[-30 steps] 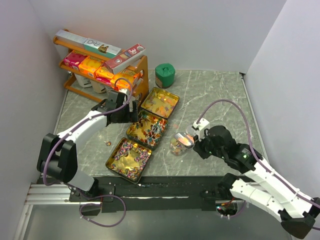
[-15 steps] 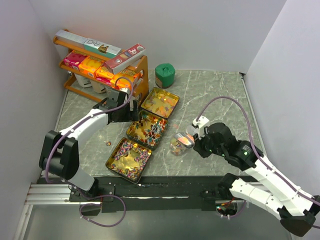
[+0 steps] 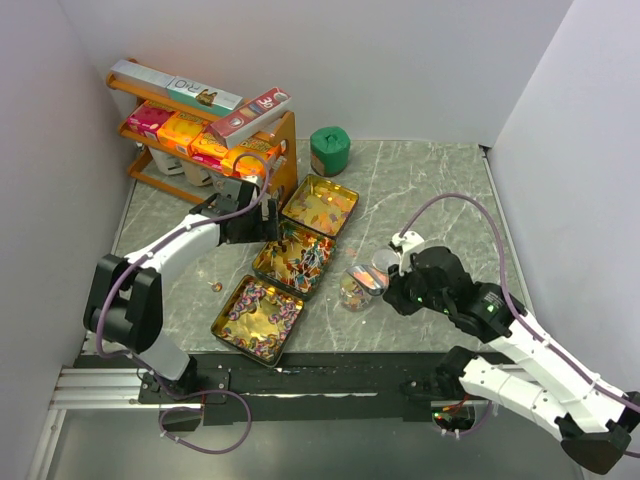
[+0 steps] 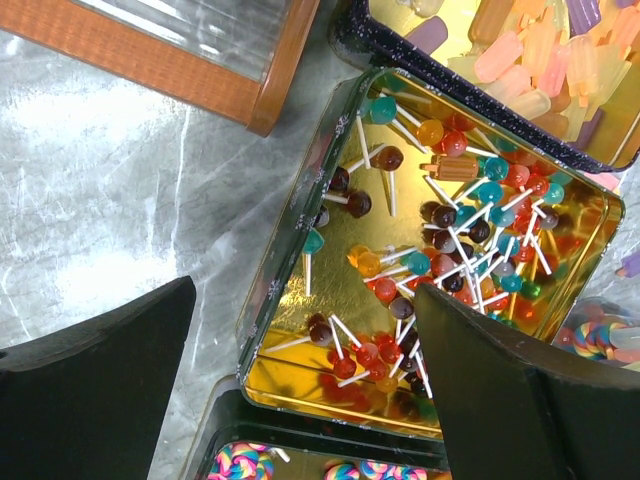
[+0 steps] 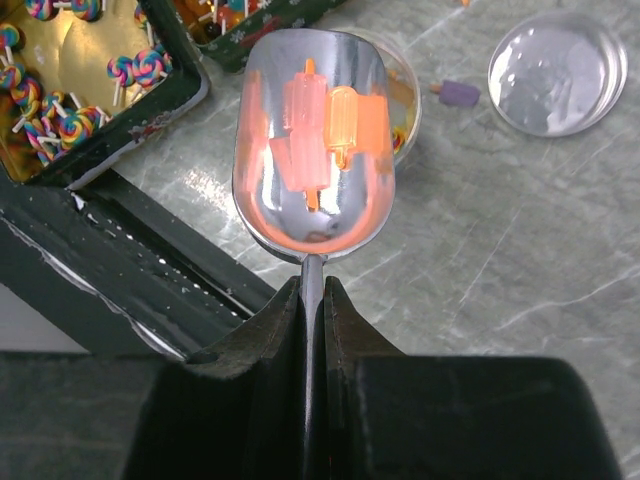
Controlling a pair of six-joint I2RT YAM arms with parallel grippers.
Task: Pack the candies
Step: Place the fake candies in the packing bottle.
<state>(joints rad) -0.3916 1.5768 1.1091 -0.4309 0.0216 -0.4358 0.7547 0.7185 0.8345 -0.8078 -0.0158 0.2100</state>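
Note:
The robot's right gripper next needs to tip the candies into the jar (image 3: 352, 290), swing outward and down to the bare marble past the lid and let go of the scoop there.
The candies fill three gold tins: pastel ice-lolly shapes in the far tin (image 3: 320, 205), round lollipops (image 4: 450, 230) in the middle tin (image 3: 294, 258), and swirl lollipops (image 5: 60, 90) in the near tin (image 3: 258, 318). My right gripper (image 5: 312, 285) is shut on the thin handle of a metal scoop (image 5: 262, 220). The scoop carries a few orange and pink candies (image 5: 320, 130) and hangs over a small clear jar (image 3: 352, 290). My left gripper (image 4: 305, 300) is open above the middle tin's left edge, with nothing between its fingers.
The jar's lid (image 5: 555, 72) lies flat on the marble beside the jar, with a purple candy (image 5: 458, 93) near it. Another stray candy (image 3: 215, 286) lies left of the tins. An orange shelf of boxes (image 3: 205, 130) and a green object (image 3: 329, 151) stand at the back.
The right wrist has turned slightly, bringing the scoop more squarely over the jar and uncovering the lid. The left arm has edged a little toward the tins, still open.

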